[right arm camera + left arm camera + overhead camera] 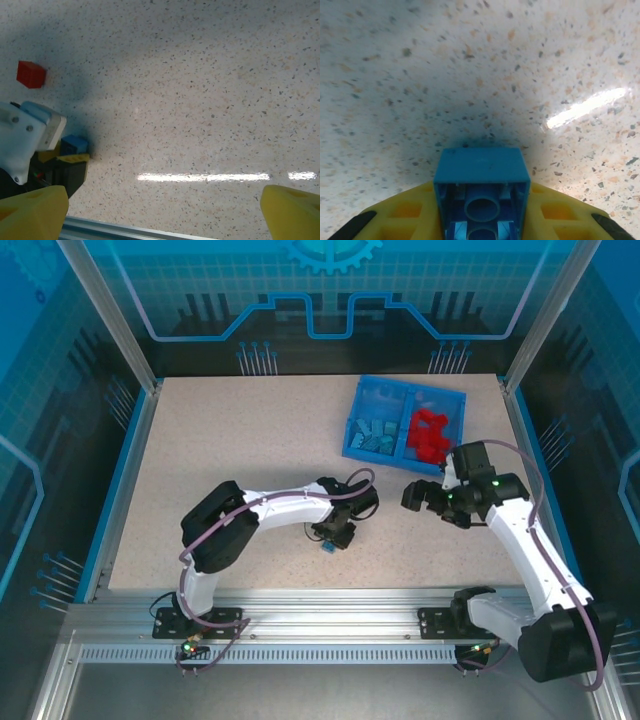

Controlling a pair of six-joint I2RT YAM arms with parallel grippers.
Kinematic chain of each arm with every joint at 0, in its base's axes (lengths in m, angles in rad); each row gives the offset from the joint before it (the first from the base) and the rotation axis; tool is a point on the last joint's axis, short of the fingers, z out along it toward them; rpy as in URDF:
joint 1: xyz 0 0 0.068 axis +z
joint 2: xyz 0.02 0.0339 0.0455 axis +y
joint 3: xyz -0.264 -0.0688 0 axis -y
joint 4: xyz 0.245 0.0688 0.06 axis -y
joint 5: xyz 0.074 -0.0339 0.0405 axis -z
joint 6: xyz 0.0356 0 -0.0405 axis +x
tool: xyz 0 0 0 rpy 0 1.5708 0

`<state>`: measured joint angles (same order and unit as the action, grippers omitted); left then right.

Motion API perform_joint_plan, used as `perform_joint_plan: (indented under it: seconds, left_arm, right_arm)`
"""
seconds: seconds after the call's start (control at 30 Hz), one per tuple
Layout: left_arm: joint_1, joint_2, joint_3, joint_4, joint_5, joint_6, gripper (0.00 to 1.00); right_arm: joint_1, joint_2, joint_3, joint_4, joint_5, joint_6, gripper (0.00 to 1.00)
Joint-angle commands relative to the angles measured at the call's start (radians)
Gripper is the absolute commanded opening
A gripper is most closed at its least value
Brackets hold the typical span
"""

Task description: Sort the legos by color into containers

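The left gripper needs to rise and carry the blue lego outward over that compartment to release it, since light blue legos already fill one tray compartment (380,417).
The blue tray (350,440) lies at the back right; several light blue legos (375,432) fill its left compartment and red legos (430,432) its right one. My left gripper (332,538) hangs low over the table's front middle, shut on a blue lego (327,547). In the left wrist view that blue lego (481,175) sits clamped between the yellow fingers (405,212), hollow underside toward the camera. My right gripper (424,498) hovers open in front of the tray, nothing between its fingertips (32,212). One red lego (31,74) lies loose on the table beyond the left gripper (65,157).
The speckled table (230,450) is bounded by a blue border and metal posts. The aluminium rail (330,625) with both arm bases runs along the near edge. The left arm's white links (270,508) arch over the front middle.
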<state>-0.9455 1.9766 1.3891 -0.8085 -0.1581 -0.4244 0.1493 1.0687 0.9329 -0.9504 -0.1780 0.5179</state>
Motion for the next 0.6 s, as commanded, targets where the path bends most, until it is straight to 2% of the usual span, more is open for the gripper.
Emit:
perform_joint_plan:
  seconds: [0.0,0.2,0.57]
  left_arm:
    - [0.004,-0.101,0.13,-0.01,-0.088,-0.021,0.27]
    - [0.055,-0.063,0.419,0.023,-0.165,0.07,0.27]
    - [0.206,0.345,0.954,0.162,-0.159,0.106,0.24]
  right_arm:
    - [-0.009,-0.047,0.03,-0.01,-0.064,-0.063,1.0]
    - [-0.004,-0.084,0.051,0.083,-0.114,-0.045,1.0]
    - [-0.006,0.028,0.129,0.106,-0.01,-0.019,1.0]
